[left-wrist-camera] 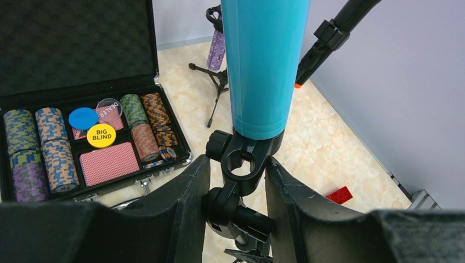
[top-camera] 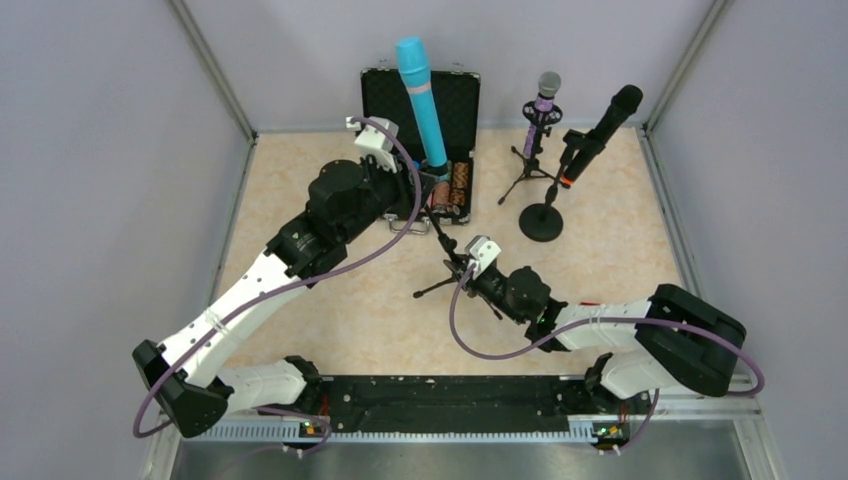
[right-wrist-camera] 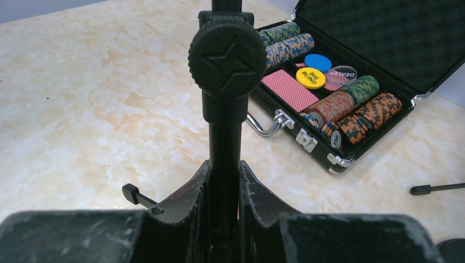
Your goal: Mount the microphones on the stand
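The left gripper swings to the left in the top view next, stands the tripod there and releases the tripod's clip, since the tabletop before the case is bare.
The turquoise microphone [top-camera: 418,95] [left-wrist-camera: 262,66] stands upright in the black clip [left-wrist-camera: 245,159] of a tripod stand [top-camera: 447,270]. My left gripper [top-camera: 430,188] [left-wrist-camera: 238,167] is shut on that clip and its swivel joint, just under the microphone. Lower down, my right gripper [top-camera: 463,263] [right-wrist-camera: 224,170] is shut on the stand's pole [right-wrist-camera: 224,137], below its star knob [right-wrist-camera: 227,52]. The glittery purple microphone [top-camera: 543,108] [left-wrist-camera: 217,46] sits in a small tripod stand. The black microphone [top-camera: 600,128] with an orange end [left-wrist-camera: 298,85] sits in a round-base stand [top-camera: 541,222].
An open black case [top-camera: 385,100] [left-wrist-camera: 71,49] [right-wrist-camera: 384,33] of poker chips and cards lies at the back, right behind the held stand. A small red block [left-wrist-camera: 338,195] lies on the table to the right. Grey walls close in the table.
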Tool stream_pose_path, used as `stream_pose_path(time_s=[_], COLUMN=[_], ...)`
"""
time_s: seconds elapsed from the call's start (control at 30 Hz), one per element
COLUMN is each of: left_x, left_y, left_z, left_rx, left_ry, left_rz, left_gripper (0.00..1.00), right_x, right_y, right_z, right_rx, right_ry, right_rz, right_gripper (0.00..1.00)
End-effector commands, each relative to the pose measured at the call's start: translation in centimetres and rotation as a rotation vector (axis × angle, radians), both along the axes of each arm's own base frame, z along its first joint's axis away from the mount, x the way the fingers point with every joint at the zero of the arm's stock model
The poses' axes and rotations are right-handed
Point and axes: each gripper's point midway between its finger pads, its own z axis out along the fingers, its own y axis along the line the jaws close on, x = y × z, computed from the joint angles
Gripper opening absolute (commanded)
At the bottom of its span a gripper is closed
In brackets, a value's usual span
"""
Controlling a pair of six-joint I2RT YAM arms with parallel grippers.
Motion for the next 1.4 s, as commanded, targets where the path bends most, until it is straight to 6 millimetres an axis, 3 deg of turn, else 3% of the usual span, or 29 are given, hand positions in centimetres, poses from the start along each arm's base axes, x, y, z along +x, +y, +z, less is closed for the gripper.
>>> stream_pose_path(time_s=[0.0,0.07,0.13,0.37,0.5,0.87,1.0,1.37], left_x=[0.1,0.0,-0.1,-0.3,-0.2,0.2,0.3,0.7], left_y=[1.2,0.7,0.1,-1.4,-1.6,-1.7,-1.2,1.4], left_z=[9.9,9.7,9.5,8.5,8.0,7.2,7.5,6.0], left_rx=[-0.141,-0.122,-0.104,-0.054,-0.039,0.036,0.064,0.192], left_ry=[-0.294,-0.296,-0.299,-0.305,-0.303,-0.337,-0.369,-0.359], left_rz=[0.021,-0.008,-0.04,-0.12,-0.131,-0.14,-0.117,-0.029], left_gripper=[0.0,0.0,0.0,0.0,0.0,0.0,0.0,0.0], right_x=[-0.5,-0.6,-0.6,-1.3,-2.0,-4.0,-4.1,-3.5], right_y=[0.9,1.1,1.3,1.2,0.7,0.7,0.6,-1.5], right_z=[-0.3,0.2,0.9,4.7,6.8,8.5,8.3,7.3], right_rx=[-0.015,0.002,0.022,0.114,0.183,0.259,0.29,0.337], right_ry=[0.014,0.02,0.02,-0.021,-0.053,-0.033,0.018,0.077], right_rz=[0.034,0.039,0.045,0.069,0.088,0.202,0.223,0.183], right_gripper=[0.0,0.01,0.11,0.7,0.87,0.96,0.96,0.96])
